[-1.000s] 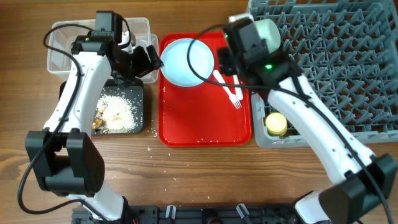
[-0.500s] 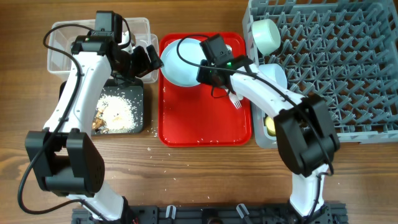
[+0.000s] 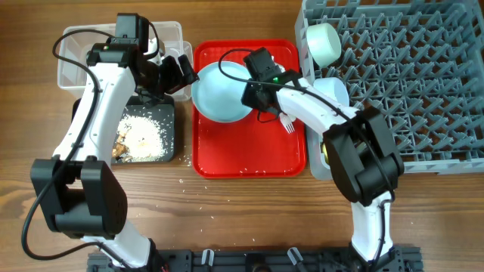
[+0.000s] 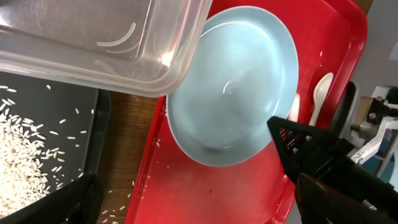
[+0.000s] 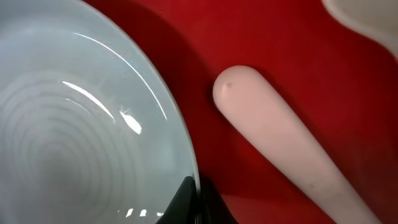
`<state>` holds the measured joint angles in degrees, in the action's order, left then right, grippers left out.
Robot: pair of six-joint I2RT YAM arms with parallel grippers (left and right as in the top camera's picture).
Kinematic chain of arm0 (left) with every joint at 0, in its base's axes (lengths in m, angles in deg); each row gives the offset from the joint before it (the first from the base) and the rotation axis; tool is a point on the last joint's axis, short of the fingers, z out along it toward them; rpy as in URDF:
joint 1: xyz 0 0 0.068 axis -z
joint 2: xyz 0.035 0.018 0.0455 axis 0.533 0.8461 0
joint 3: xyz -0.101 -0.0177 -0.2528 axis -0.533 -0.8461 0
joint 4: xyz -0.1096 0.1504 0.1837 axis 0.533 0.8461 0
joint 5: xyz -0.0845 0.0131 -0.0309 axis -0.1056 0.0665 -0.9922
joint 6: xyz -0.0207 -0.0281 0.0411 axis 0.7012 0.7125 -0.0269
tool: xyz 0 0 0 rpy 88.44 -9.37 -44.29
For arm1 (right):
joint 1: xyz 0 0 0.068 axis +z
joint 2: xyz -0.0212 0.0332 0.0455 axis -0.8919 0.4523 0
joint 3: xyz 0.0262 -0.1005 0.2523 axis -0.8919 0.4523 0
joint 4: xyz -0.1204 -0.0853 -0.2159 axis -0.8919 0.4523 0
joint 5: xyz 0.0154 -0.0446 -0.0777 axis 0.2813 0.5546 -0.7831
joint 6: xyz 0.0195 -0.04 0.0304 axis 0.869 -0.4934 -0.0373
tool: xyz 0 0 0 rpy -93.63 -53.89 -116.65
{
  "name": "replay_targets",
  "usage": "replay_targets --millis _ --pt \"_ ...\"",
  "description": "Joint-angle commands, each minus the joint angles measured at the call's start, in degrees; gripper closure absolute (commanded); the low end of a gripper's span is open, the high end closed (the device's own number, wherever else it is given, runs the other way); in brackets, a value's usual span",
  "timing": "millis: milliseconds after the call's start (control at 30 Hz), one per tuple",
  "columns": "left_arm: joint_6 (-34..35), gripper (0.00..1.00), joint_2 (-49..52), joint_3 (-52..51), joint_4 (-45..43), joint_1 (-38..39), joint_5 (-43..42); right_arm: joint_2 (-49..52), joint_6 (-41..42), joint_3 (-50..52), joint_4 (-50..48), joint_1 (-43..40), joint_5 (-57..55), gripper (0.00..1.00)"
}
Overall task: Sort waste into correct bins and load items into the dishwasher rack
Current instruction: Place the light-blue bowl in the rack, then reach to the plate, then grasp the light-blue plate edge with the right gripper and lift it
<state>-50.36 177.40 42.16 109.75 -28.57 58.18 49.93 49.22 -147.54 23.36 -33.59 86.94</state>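
Note:
My right gripper lifts the plate (image 3: 218,92) next, carries it past the mint-green bowl and lowers it. It then releases it into the rack slots beyond, since these stand empty.
The pale blue plate (image 3: 218,92) lies on the red serving tray (image 3: 249,147). My right gripper (image 3: 250,94) is shut on its right rim; in the right wrist view the black fingertips pinch that rim (image 5: 196,198). A white spoon (image 5: 280,155) and a white fork (image 3: 286,118) lie on the tray just right of the plate. My left gripper (image 4: 199,193) hangs open above the tray's left edge, holding nothing. The grey dishwasher rack (image 3: 408,75) holds a mint-green bowl (image 3: 324,41), a pale blue bowl (image 3: 334,89) and a yellow cup (image 3: 328,153), which the right arm partly hides.
A clear tub (image 3: 79,53) stands at the back left. In front of it the black tray (image 3: 171,136) holds white rice grains (image 3: 144,132). A few grains lie scattered on the wooden table (image 3: 45,136) near the red tray's front left corner.
My right arm swung from the rack over to the plate and its jaws closed on the rim; the plate shifted slightly left. The left arm stayed still.

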Motion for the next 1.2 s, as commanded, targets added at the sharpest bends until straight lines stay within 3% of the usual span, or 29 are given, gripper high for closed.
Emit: replay_targets --millis 0,167,267,433,567,700,767,933,1167 --pt "0.33 0.0 -1.03 0.61 -0.04 -0.44 -0.46 1.49 -0.72 -0.66 0.28 -0.02 -0.79 0.96" --pt "0.33 0.0 -1.03 0.61 -0.04 -0.44 -0.46 -3.5 -9.2 -4.33 0.98 -0.09 -0.61 0.96" --pt "0.33 0.0 -1.03 0.61 -0.07 -0.44 -0.46 -12.11 -12.31 -7.08 3.1 -1.33 -6.27 0.96" --pt "0.33 0.0 -1.03 0.61 -0.07 -0.44 -0.46 -28.48 -16.04 -8.04 5.49 -7.65 -24.65 0.96" --pt "0.33 0.0 -1.03 0.61 -0.04 -0.44 -0.46 -33.9 -31.01 -8.04 4.13 -13.88 -41.94 0.96" --pt "0.33 0.0 -1.03 0.61 -0.04 -0.44 -0.46 -31.74 -58.6 -7.87 -3.54 -20.11 -49.48 0.96" --pt "0.33 0.0 -1.03 0.61 -0.04 -0.44 -0.46 -28.61 -65.07 -7.87 -6.29 -22.49 -49.48 0.96" --pt "0.33 0.0 -1.03 0.61 -0.07 -0.44 -0.46 -19.3 -72.02 -7.87 -9.86 -25.66 -49.48 0.96" --pt "0.33 0.0 -1.03 0.61 -0.04 -0.44 -0.46 -7.76 -73.7 -7.87 -15.47 -25.92 -48.57 0.96"
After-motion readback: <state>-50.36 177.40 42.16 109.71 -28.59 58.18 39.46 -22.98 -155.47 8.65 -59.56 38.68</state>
